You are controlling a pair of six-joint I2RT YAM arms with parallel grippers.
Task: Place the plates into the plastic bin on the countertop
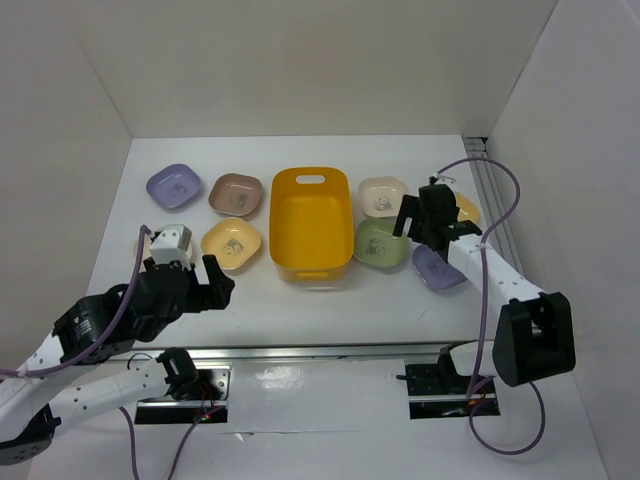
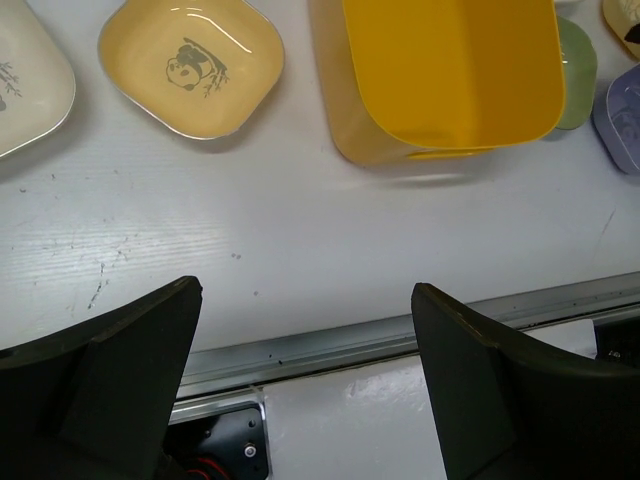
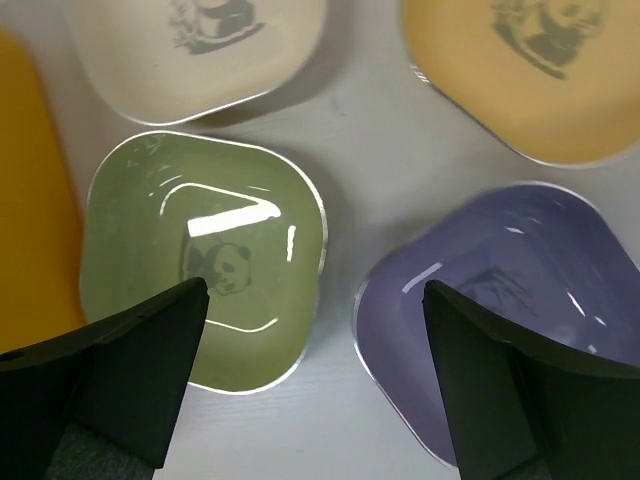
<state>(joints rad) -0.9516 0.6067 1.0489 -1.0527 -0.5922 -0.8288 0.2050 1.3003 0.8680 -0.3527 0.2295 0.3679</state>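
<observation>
The bare gap beside the green plate's rim has room for one finger outside. My right gripper will next go down onto the green plate's rim facing the lavender plate [image 1: 408, 247] [image 3: 323, 262].
The orange-yellow plastic bin [image 1: 311, 222] stands empty mid-countertop [image 1: 300, 300]. Left of it lie a lavender plate [image 1: 174, 186], a brown-pink plate [image 1: 235, 194] and a yellow plate [image 1: 231, 243]; a cream plate [image 2: 25, 90] lies further left. Right of it lie a cream plate [image 1: 382, 196], a green plate [image 1: 380, 243], a lavender plate [image 1: 437, 268] and a yellow plate [image 1: 466, 208], partly hidden. My left gripper [image 1: 215, 283] [image 2: 305, 290] is open and empty near the front edge. My right gripper [image 1: 418, 238] [image 3: 315, 290] is open above the gap between the green plate [image 3: 205, 260] and the lavender plate [image 3: 480, 270].
A metal rail [image 1: 320, 350] runs along the countertop's front edge, also in the left wrist view [image 2: 350, 335]. White walls close in the back and both sides. A purple cable [image 1: 500, 200] loops over the right arm.
</observation>
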